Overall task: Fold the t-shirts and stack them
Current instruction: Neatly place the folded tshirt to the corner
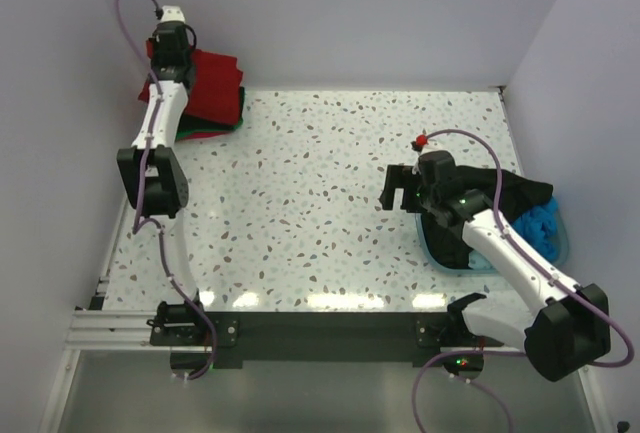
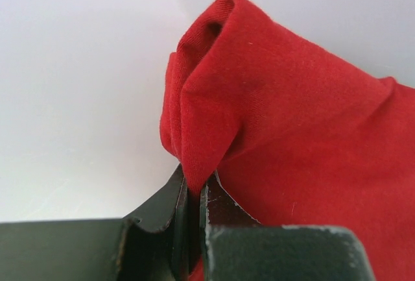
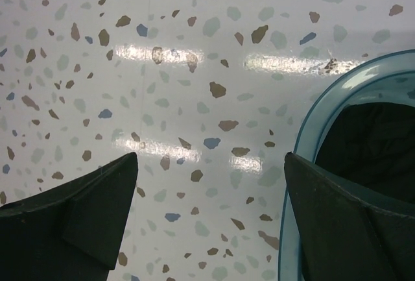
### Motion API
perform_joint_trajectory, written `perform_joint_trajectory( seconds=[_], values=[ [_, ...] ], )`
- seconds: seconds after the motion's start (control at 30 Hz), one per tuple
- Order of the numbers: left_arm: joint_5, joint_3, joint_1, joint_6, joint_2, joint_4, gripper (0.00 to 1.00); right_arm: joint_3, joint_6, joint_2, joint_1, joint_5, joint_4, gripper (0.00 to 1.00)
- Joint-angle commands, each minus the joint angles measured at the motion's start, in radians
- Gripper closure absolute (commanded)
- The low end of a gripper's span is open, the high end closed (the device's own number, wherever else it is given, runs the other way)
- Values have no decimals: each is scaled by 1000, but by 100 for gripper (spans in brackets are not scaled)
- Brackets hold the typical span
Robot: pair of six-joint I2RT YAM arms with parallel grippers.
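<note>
I need to move my left gripper down and let go of the pinched fold of the red shirt on the stack's far corner (image 1: 151, 49) beside the wall, since that corner is straight below my gripper.
A folded dark red t-shirt (image 1: 215, 81) lies on a stack at the table's far left corner, with a green shirt edge (image 1: 215, 131) under it. My left gripper (image 1: 172, 45) is over the stack's far left side, shut on a pinched fold of the red shirt (image 2: 259, 99). My right gripper (image 1: 400, 189) is open and empty above the table, just left of the teal basin (image 1: 436, 245). The basin holds a black t-shirt (image 1: 515, 198) and a blue t-shirt (image 1: 543, 225). In the right wrist view the basin rim (image 3: 305, 132) and black cloth (image 3: 376, 145) sit at the right finger.
The speckled tabletop (image 1: 320, 203) lies between the stack and the basin. White walls close in the left, back and right sides. The stack sits close to the left wall (image 2: 78, 86).
</note>
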Motion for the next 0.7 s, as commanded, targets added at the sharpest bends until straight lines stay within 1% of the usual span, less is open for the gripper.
perform_joint_trajectory(
  seconds=[0.0,0.07,0.2,0.3,0.33,0.37,0.43,0.47,0.57,0.67],
  values=[
    [-21,-11,53,-46,14,92,100,23,19,12,-2,17,44,1],
    [-7,-15,73,-64,23,94,100,21,24,17,-2,28,46,1],
    [17,-29,79,-80,62,94,100,27,27,32,-2,51,50,1],
    [-15,-29,81,-94,94,94,89,32,24,48,-2,51,53,1],
    [-24,-29,82,-100,98,95,84,33,24,51,-3,53,50,1],
    [-27,-29,84,-104,103,98,74,35,24,52,-2,54,50,1],
    [-30,-21,84,-103,106,88,23,33,24,54,-2,60,52,1],
    [-37,-18,84,-103,102,83,0,36,19,57,-2,60,50,1],
    [-99,-12,84,-130,65,72,0,52,18,57,-2,77,23,1],
    [-46,-6,82,-196,-12,16,0,67,28,48,-2,83,3,1]
  ],
)
